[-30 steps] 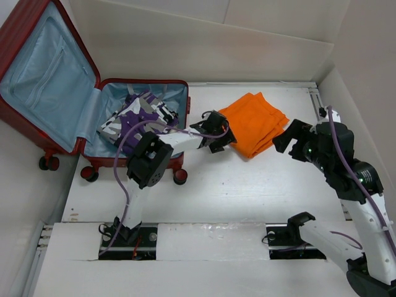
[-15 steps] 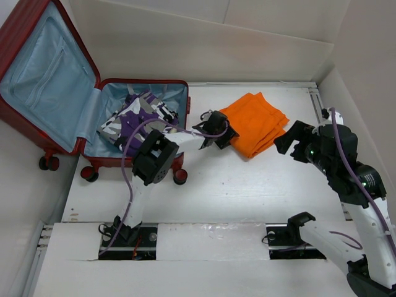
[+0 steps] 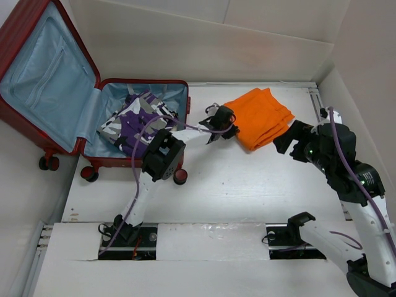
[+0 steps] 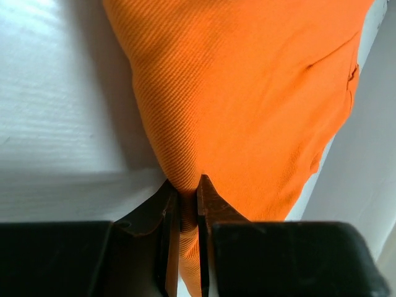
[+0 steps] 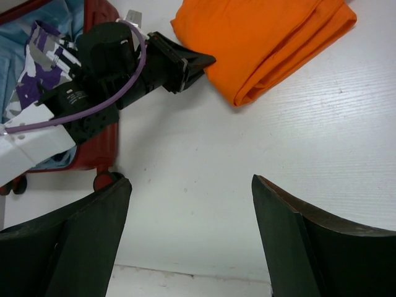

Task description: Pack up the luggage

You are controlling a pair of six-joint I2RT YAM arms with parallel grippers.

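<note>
The purple garment (image 3: 141, 117) is beyond the luggage's rim, left of my left gripper in the top view, so I next need to lift the orange cloth across, lower it and let go.
The dark-red luggage (image 3: 18, 46) lies open at the left, its blue-lined lid leaning back and a purple, grey and white garment (image 3: 137, 117) in its lower half. A folded orange cloth (image 3: 265, 116) lies on the white table to the right of it. My left gripper (image 3: 230, 128) is shut on the near left edge of the orange cloth (image 4: 247, 105); the fabric bunches between the fingers. My right gripper (image 3: 289, 141) hangs open above the table, right of the orange cloth (image 5: 266, 37), with nothing between its fingers.
White walls close in the table at the back and right. The luggage's wheels (image 3: 180, 176) stand near the left arm's elbow. Bare table (image 3: 247, 185) lies between the two arms in front of the cloth.
The left gripper reached further right onto the orange cloth and closed on its edge, pushing the cloth a little back and right. The right arm stayed put.
</note>
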